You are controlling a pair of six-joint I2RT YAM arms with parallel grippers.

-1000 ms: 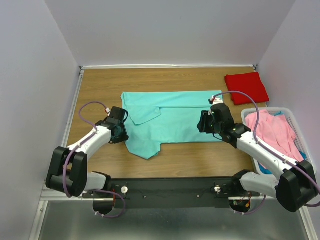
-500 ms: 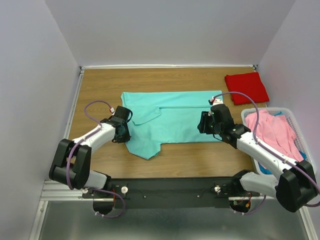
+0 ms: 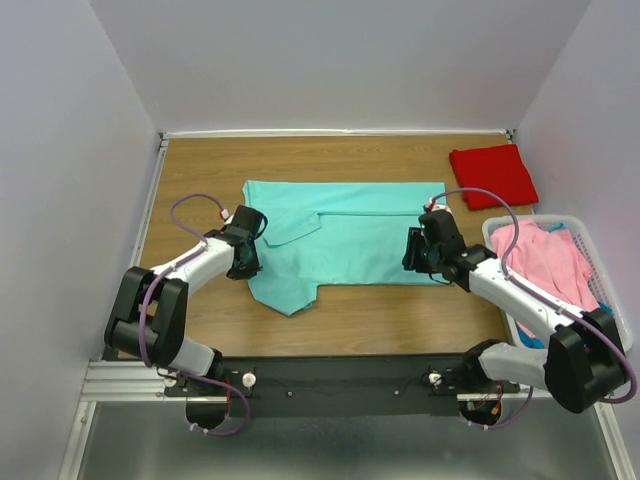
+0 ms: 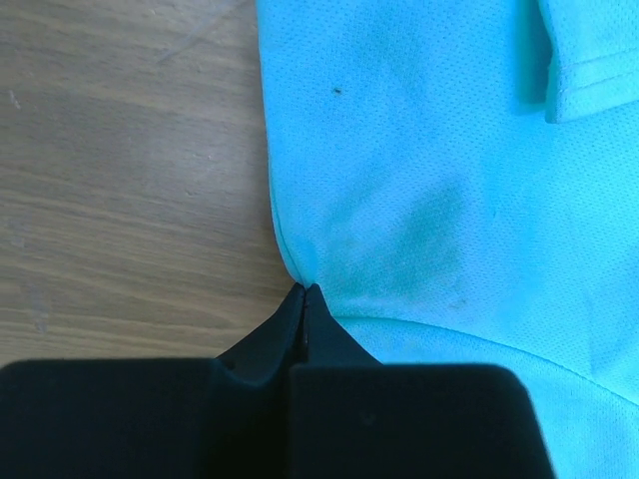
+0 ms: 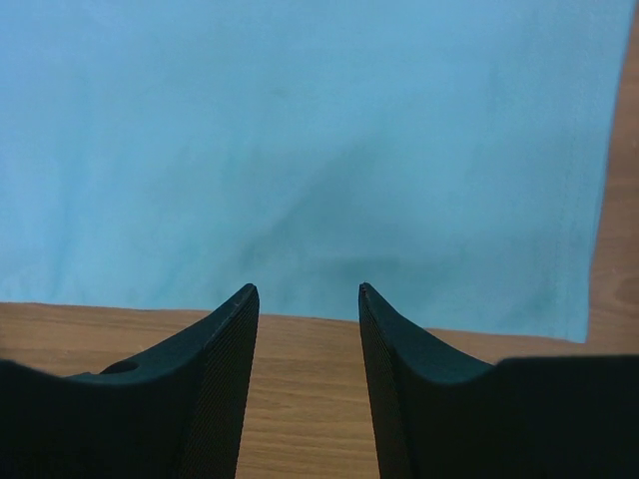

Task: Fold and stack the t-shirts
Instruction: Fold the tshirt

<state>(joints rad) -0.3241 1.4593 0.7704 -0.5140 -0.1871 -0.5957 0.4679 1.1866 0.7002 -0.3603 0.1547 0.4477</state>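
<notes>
My right gripper will next turn as it moves toward the basket and go down onto the teal shirt's near hem corner [image 3: 450, 283] [image 5: 576, 332], which lies to the right of its open fingertips.
The teal shirt [image 3: 345, 238] lies spread across the middle of the table, one sleeve folded in. My left gripper [image 3: 245, 258] is at its left edge. In the left wrist view the left gripper [image 4: 305, 289] is shut, its tips pinching the hem of the teal shirt [image 4: 439, 170]. My right gripper [image 3: 414, 252] is at the shirt's right near edge. In the right wrist view the right gripper [image 5: 305, 291] is open and empty, its tips over the teal shirt just inside its near hem. A folded red t-shirt [image 3: 493, 175] lies at the back right.
A white plastic basket [image 3: 604, 281] stands at the right edge with a pink t-shirt [image 3: 548, 260] in it and a bit of blue-teal cloth [image 3: 528, 340] beneath. White walls enclose the wooden table [image 3: 200, 170] on three sides.
My left gripper has moved right and away from me to the teal shirt's left edge and closed there. The right gripper has shifted slightly. The shirt's lower left part has shifted a little.
</notes>
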